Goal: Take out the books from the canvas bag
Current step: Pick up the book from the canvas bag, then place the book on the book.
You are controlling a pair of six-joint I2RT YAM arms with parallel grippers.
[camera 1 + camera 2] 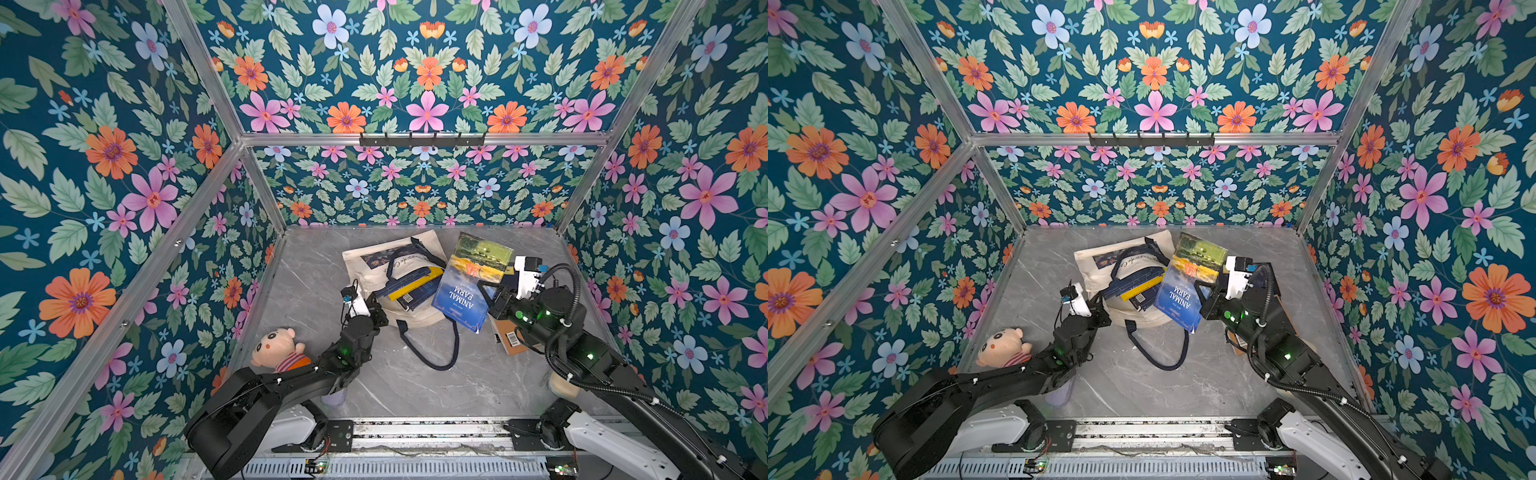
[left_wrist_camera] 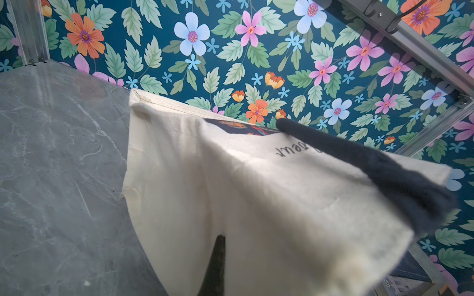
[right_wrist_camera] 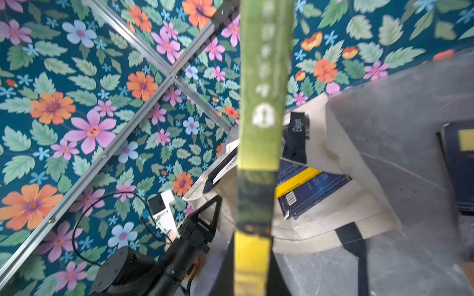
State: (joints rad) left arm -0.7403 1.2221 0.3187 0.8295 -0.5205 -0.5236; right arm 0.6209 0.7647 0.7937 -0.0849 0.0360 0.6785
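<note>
I should lower my right gripper away from the bag (image 1: 365, 259) and let go of Animal Farm on the yellow-labelled navy book, because that book is below my gripper, clear of the bag.
The cream canvas bag (image 1: 365, 259) (image 1: 1096, 270) lies on the grey table with its mouth toward the front. Navy and yellow books (image 1: 411, 286) (image 3: 307, 187) stick out of the mouth. My left gripper (image 1: 380, 309) (image 2: 222, 239) is shut on the bag's cream cloth at the mouth's left edge. My right gripper (image 1: 484, 289) (image 3: 252, 269) is shut on the landscape-cover "Animal Farm" book (image 1: 465, 286) (image 1: 1187, 282), which hangs tilted above the bag's right side. In the right wrist view its green and yellow spine (image 3: 261, 128) runs straight up from the jaws.
A navy handle (image 1: 440, 353) loops over the table in front of the bag. A navy book with a yellow label (image 3: 459, 164) and a brown barcoded one (image 1: 513, 338) lie under the right arm. A plush doll (image 1: 276, 347) sits front left. Floral walls close three sides.
</note>
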